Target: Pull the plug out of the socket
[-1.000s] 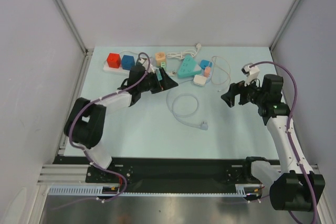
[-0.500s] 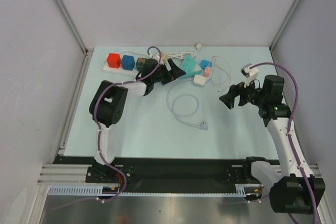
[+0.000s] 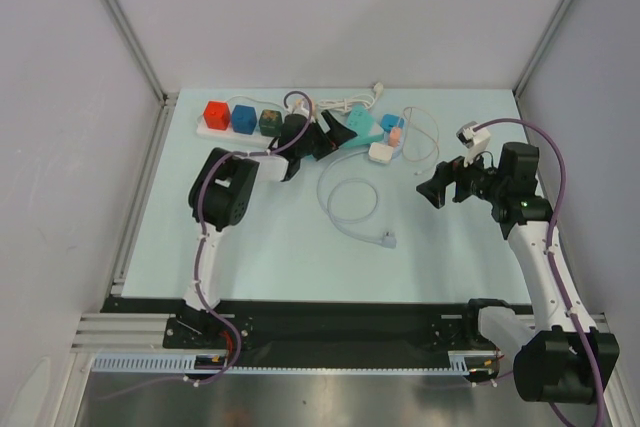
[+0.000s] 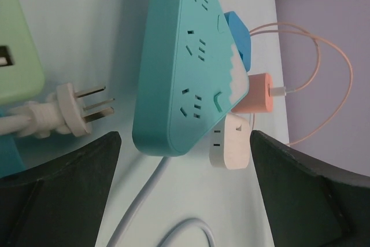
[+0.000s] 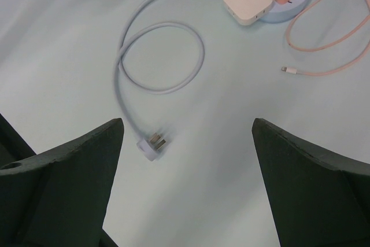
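Next, my left gripper moves farther over the teal socket strip's near corner and closes across its thickness. That bare corner stands between my fingers, clear of the plugs.
A teal triangular socket strip (image 3: 362,132) lies at the back of the table, also in the left wrist view (image 4: 191,56). Three plugs sit along its right edge: a blue one (image 4: 238,41), an orange charger (image 4: 261,93) with a peach cable, and a white adapter (image 4: 231,143). My left gripper (image 3: 335,139) is open and empty, its jaws on either side of the strip's near corner (image 4: 185,143) without touching it. My right gripper (image 3: 435,187) is open and empty above bare table (image 5: 188,125), right of the strip.
A white strip with red (image 3: 215,112), blue (image 3: 243,117) and dark green (image 3: 270,120) cube plugs lies at the back left. The teal strip's white cable loops to a loose plug (image 3: 385,239), also in the right wrist view (image 5: 151,143). Another loose three-pin plug (image 4: 75,108) lies left of the teal strip.
My left arm has stretched back and to the right, bringing its open gripper up to the teal strip. The right arm has hardly moved.
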Tool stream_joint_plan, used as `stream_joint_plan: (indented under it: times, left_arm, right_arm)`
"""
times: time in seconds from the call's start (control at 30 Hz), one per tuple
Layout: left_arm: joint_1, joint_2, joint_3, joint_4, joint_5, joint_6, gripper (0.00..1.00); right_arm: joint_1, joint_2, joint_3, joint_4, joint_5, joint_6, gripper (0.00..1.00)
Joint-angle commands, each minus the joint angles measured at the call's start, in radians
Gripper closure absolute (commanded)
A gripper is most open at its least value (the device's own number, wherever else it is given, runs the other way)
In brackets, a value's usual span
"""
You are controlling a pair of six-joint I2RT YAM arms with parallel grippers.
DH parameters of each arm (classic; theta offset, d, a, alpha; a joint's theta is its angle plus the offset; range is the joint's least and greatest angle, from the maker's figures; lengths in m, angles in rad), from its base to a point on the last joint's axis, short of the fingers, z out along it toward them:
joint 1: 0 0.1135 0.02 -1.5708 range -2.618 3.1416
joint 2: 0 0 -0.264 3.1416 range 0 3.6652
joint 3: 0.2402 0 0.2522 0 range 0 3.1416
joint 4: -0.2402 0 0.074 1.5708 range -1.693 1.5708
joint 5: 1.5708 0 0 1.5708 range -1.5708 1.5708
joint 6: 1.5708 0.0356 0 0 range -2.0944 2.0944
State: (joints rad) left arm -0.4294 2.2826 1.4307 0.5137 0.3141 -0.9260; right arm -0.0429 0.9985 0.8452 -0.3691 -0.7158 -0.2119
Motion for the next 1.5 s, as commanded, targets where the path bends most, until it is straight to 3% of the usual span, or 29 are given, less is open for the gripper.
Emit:
stream_joint_plan:
  times: [0.0,0.13,0.5,0.63,0.87,1.07,1.27,1.33,1.47]
  left_arm:
    - [-0.006,0.032,0.046,0.123,-0.014,-0.034,0.0]
    - [-0.006,0.072,0.057,0.192,0.003,-0.062,0.01]
    - [-0.006,0.137,0.134,0.164,-0.015,-0.128,0.04]
    - [-0.008,0.158,0.163,0.177,-0.007,-0.148,0.17]
    - [-0.009,0.17,0.175,0.252,0.016,-0.142,0.3]
    - [-0.009,0.178,0.189,0.356,0.075,-0.145,0.49]
    - [-0.009,0.173,0.212,0.39,0.125,-0.132,0.78]
    - [-0.009,0.166,0.209,0.434,0.143,-0.14,0.99]
    - [-0.011,0.132,0.185,0.525,0.178,-0.154,1.0]
  right_arm:
    - [-0.002,-0.001,0.018,0.015,-0.007,-0.017,0.0]
    - [-0.002,0.0,0.02,0.013,-0.011,-0.02,0.0]
    - [-0.002,-0.001,0.026,0.009,-0.008,-0.026,0.0]
    - [-0.002,-0.001,0.025,0.009,-0.01,-0.026,0.0]
    - [-0.002,-0.008,0.025,0.009,-0.004,-0.027,0.0]
    - [-0.002,-0.012,0.023,0.009,-0.002,-0.029,0.0]
    - [-0.003,-0.018,0.022,0.012,0.001,-0.03,0.0]
    - [-0.003,-0.02,0.02,0.01,0.004,-0.032,0.0]
    - [-0.008,-0.024,0.017,0.015,0.006,-0.032,0.0]
